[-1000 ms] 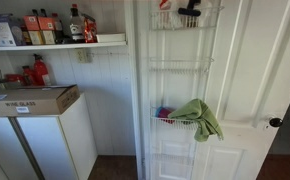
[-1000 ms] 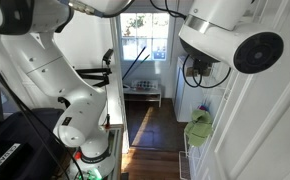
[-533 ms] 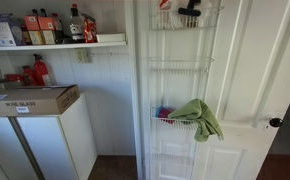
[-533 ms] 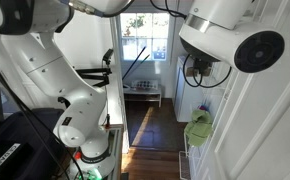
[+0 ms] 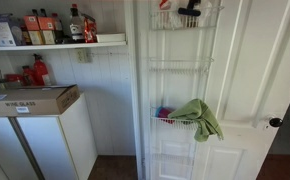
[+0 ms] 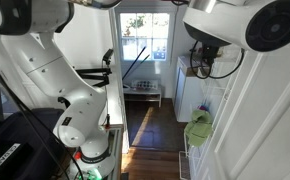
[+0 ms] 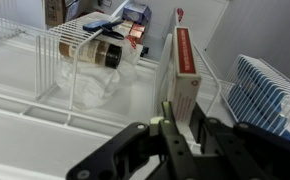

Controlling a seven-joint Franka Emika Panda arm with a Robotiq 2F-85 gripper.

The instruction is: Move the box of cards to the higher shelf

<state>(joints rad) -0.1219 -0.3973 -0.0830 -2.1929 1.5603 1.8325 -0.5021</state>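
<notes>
My gripper turns square to the shelf's front bar next, as that bar runs at an angle to the box. It then moves deeper into the narrow wire section [image 7: 204,68] to release.
In the wrist view the box of cards [image 7: 183,70] is a slim white box with a red edge. It is held in my gripper, in front of a white wire shelf [image 7: 217,88]. My gripper [image 7: 183,112] comes in from below, with its black fingers [image 7: 167,112] pressed against both sides of the box's lower part. In an exterior view a dark item is in the top wire basket [image 5: 185,24] of the door rack. The box cannot be made out there.
A wire basket [image 7: 75,40] holding a dark jar [image 7: 109,55] and small items is to the left of the box, and a blue ribbed object [image 7: 260,90] is to its right. Lower on the door rack hangs a green cloth [image 5: 198,118]. A cardboard box [image 5: 31,99] sits on a white cabinet.
In the exterior view showing the arm, the upper arm link has swung up and to the right. The door rack view looks unchanged.
</notes>
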